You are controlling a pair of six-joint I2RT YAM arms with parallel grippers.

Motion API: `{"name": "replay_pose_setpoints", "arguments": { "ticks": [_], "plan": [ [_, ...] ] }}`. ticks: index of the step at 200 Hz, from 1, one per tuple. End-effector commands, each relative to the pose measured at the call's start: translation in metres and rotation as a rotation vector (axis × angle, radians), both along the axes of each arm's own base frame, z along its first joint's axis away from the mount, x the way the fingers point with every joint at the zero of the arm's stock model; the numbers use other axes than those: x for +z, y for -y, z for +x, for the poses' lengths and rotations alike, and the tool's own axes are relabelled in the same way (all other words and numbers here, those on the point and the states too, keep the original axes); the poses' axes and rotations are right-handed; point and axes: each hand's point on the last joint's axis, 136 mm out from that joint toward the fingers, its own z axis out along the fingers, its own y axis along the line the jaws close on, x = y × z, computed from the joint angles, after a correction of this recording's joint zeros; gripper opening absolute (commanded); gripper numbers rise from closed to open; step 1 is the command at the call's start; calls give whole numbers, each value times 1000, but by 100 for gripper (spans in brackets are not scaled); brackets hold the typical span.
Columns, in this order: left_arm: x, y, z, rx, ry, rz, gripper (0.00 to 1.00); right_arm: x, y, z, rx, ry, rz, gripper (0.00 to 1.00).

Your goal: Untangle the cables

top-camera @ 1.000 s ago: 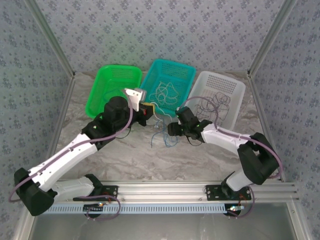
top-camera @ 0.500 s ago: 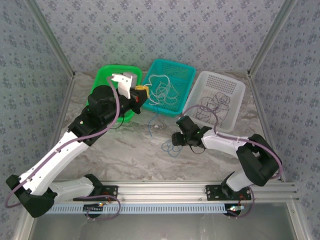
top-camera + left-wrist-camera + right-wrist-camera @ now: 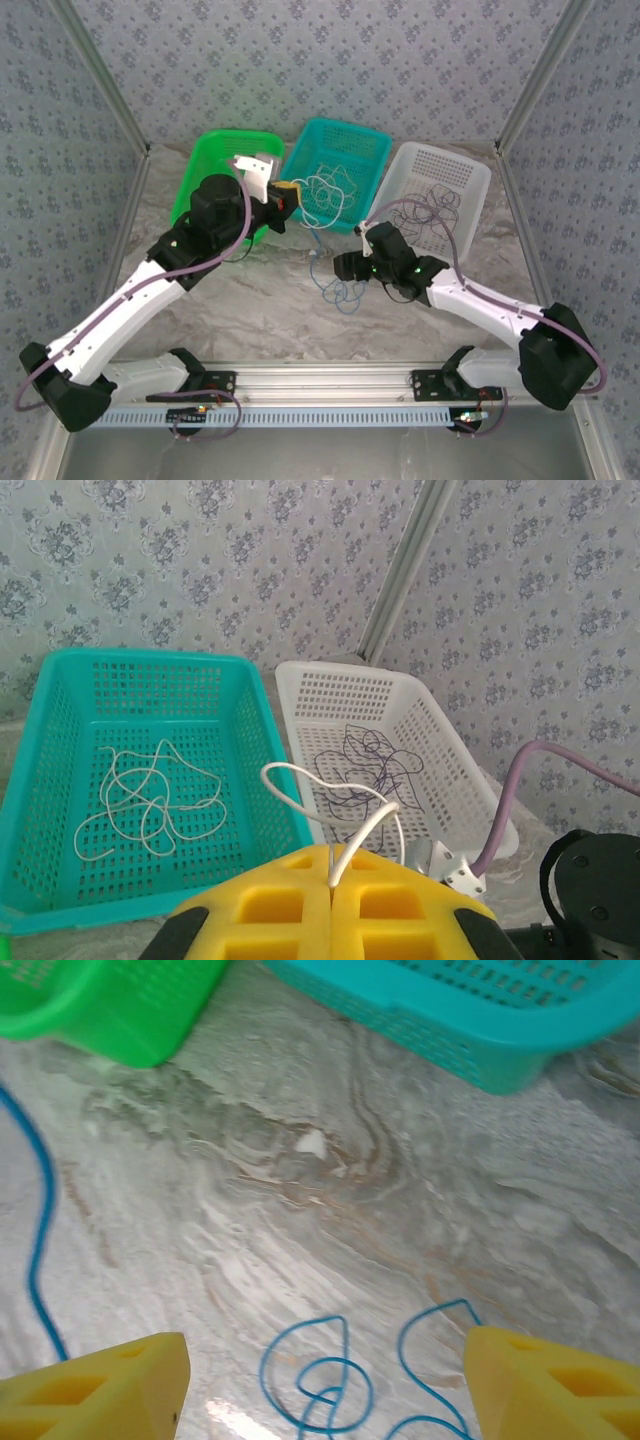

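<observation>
The left gripper rises and moves outward next, then lowers over the bottom of the teal basket to release the thin white cable (image 3: 300, 780), because white cable lies there.
My left gripper (image 3: 286, 196) is shut on a thin white cable (image 3: 300, 780), which loops up out of the closed yellow fingers (image 3: 270, 900). It hovers at the near left edge of the teal basket (image 3: 375, 150), where more white cables (image 3: 140, 800) lie. On the table, part of a blue cable (image 3: 340, 290) lies in loose loops. My right gripper (image 3: 345, 266) hangs just above it, open, and the blue loops (image 3: 320, 1380) show between its spread yellow fingers (image 3: 110, 1390). Dark cables (image 3: 365, 765) lie in the white basket (image 3: 470, 180).
A green basket (image 3: 215, 165) stands at the back left, beside the teal one. All three baskets line the back of the marble table (image 3: 260, 300). Patterned walls and metal posts close in the sides. A rail (image 3: 320, 380) runs along the near edge.
My left gripper lifted the white cable a little higher at the teal basket's edge. My right gripper opened wider, and the blue cable now lies only partly on the table, the rest still hanging by the white cable.
</observation>
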Motion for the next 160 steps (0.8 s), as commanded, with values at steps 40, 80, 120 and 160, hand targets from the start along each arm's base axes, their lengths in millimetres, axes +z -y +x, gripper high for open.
{"name": "replay_pose_setpoints", "arguments": {
  "ticks": [40,80,120,160],
  "plan": [
    [26,8,-1,-40,40,-83,0,32,-42,-1,150,42,195,77],
    [26,12,0,-49,39,-90,0,41,-51,4,160,56,252,78],
    [36,17,0,-64,53,-127,0,28,-67,21,169,50,241,79],
    [45,22,-2,-85,65,-147,0,2,-76,36,194,20,203,60]
  ]
}}
